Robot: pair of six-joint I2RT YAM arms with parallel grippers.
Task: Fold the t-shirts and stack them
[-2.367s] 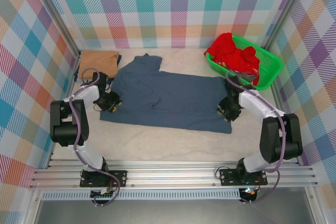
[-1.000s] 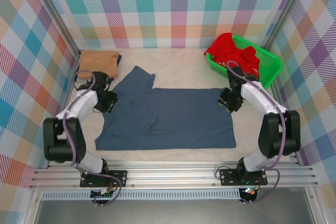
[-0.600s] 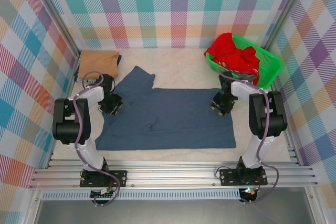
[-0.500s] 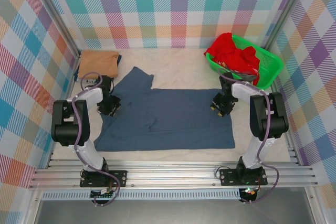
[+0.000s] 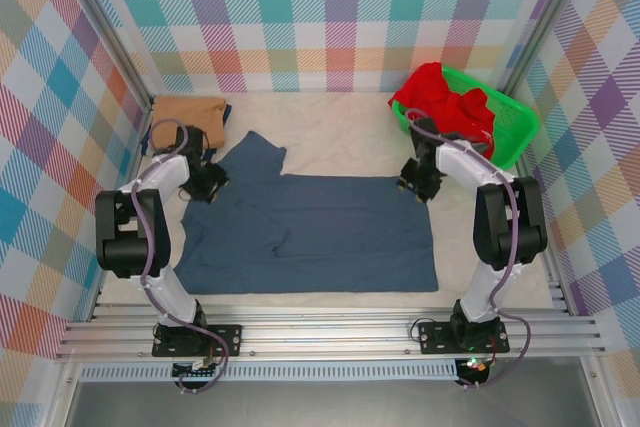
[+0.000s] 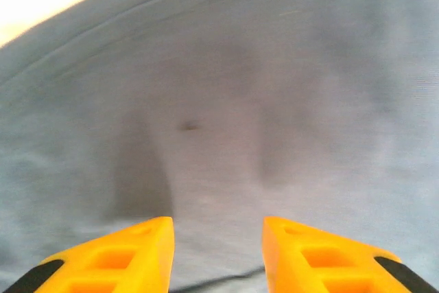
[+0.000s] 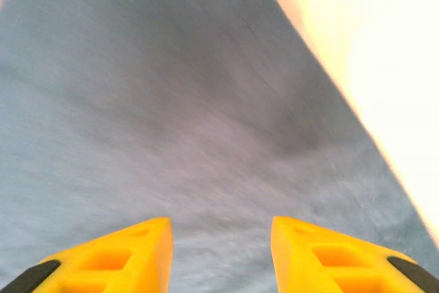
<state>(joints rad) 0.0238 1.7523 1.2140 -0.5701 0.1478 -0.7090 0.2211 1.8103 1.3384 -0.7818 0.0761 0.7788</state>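
The shirt's corner by the basket is farther outward and lower than my right gripper, and the gripper's fingers are inside the shirt's edge, so I should move the gripper outward and down next.
The slate-blue t-shirt (image 5: pixel 310 232) lies spread flat across the middle of the table. My left gripper (image 5: pixel 207 184) sits low at the shirt's upper left corner, beside the sleeve. My right gripper (image 5: pixel 413 179) is low at the upper right corner. In the left wrist view the yellow fingers of the left gripper (image 6: pixel 218 228) stand apart over blue cloth (image 6: pixel 226 101). The right gripper (image 7: pixel 221 228) likewise has its fingers apart over the shirt (image 7: pixel 171 101), close to the shirt's edge. A folded tan t-shirt (image 5: pixel 188 112) lies at the back left. A red t-shirt (image 5: pixel 445 97) is heaped in the basket.
The green mesh basket (image 5: pixel 515 132) stands at the back right, close behind my right arm. Checked walls close in the table on three sides. Bare cream tabletop (image 5: pixel 340 132) shows behind the blue shirt and in a strip along its near edge.
The blue shirt has settled flatter and its near edge has moved toward the front. Both grippers have moved slightly toward the back, the right one also leftward, and their jaws have widened.
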